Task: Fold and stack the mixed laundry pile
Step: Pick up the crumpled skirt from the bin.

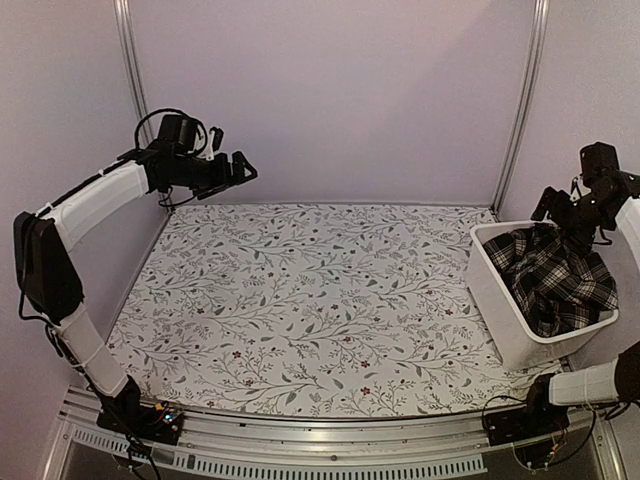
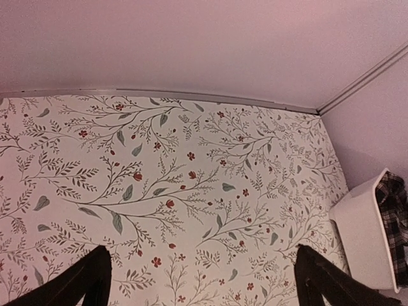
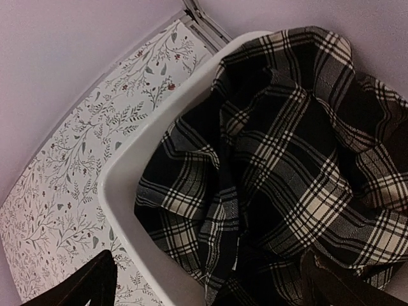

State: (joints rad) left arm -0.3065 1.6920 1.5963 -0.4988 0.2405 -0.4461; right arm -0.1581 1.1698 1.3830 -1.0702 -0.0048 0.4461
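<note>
The cloth bunches up below, so my right gripper will next lower its open fingers into the basket [image 1: 492, 295], onto the plaid garment's fold [image 1: 532, 263] there.
The black-and-white plaid garment [image 1: 555, 275] lies bunched in the white plastic basket [image 1: 492, 295] at the table's right edge. It fills the right wrist view [image 3: 287, 159], and a strip of it shows in the left wrist view [image 2: 396, 220]. The red shirt is out of view. My right gripper [image 1: 560, 212] hovers open just above the plaid garment and the basket's far end, holding nothing [image 3: 210, 287]. My left gripper [image 1: 243, 167] is open and empty, raised high over the table's far left corner [image 2: 204, 290].
The floral table cover [image 1: 300, 300] spreads flat between the arms. The basket's rim [image 3: 127, 166] sits level at the right edge [image 2: 363, 236]. Plain walls and metal posts [image 1: 522, 100] close the back and sides.
</note>
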